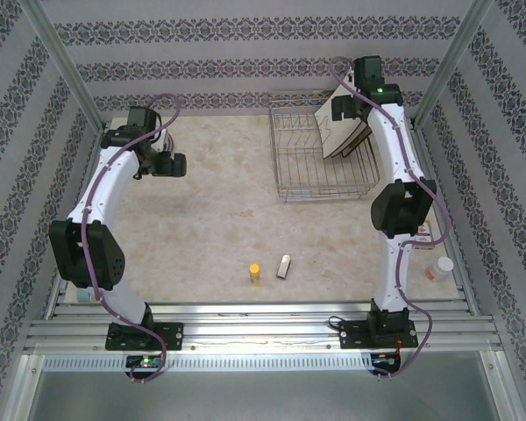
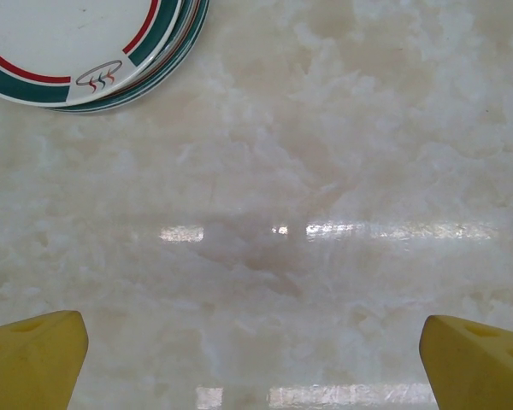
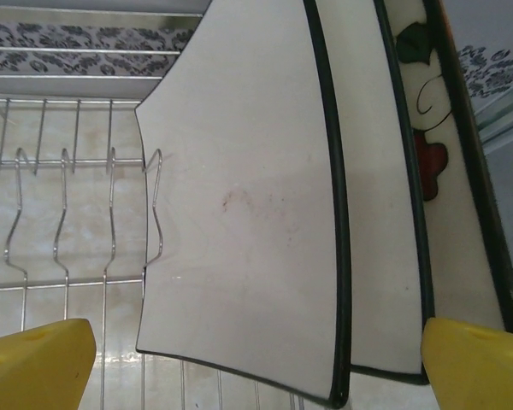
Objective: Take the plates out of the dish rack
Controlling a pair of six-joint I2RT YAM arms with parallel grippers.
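Note:
I need to lower my right gripper over the first plate's dark rim point(image 3: 339, 222) first and close to get it, as it stands apart from the next plate.
The silver wire dish rack point(image 1: 320, 162) stands at the back right of the table. Three square cream plates point(image 1: 346, 127) lean in its right end. The right wrist view shows two white backs point(image 3: 248, 213) and a flowered face point(image 3: 427, 154) among the rack wires point(image 3: 64, 213). My right gripper point(image 1: 344, 107) hovers over them, open point(image 3: 256, 367), its yellow fingertips point(image 3: 34, 363) apart on either side of the plates' edges. My left gripper point(image 1: 162, 165) is open point(image 2: 255, 363) over bare table. A stack of round plates with teal and red rims point(image 2: 68, 51) lies flat just beyond it.
A small yellow bottle point(image 1: 254, 273) and a small grey block point(image 1: 284, 266) lie near the front centre. A bottle with a white cap point(image 1: 438, 267) is at the right edge. Patterned walls and metal posts close in the table.

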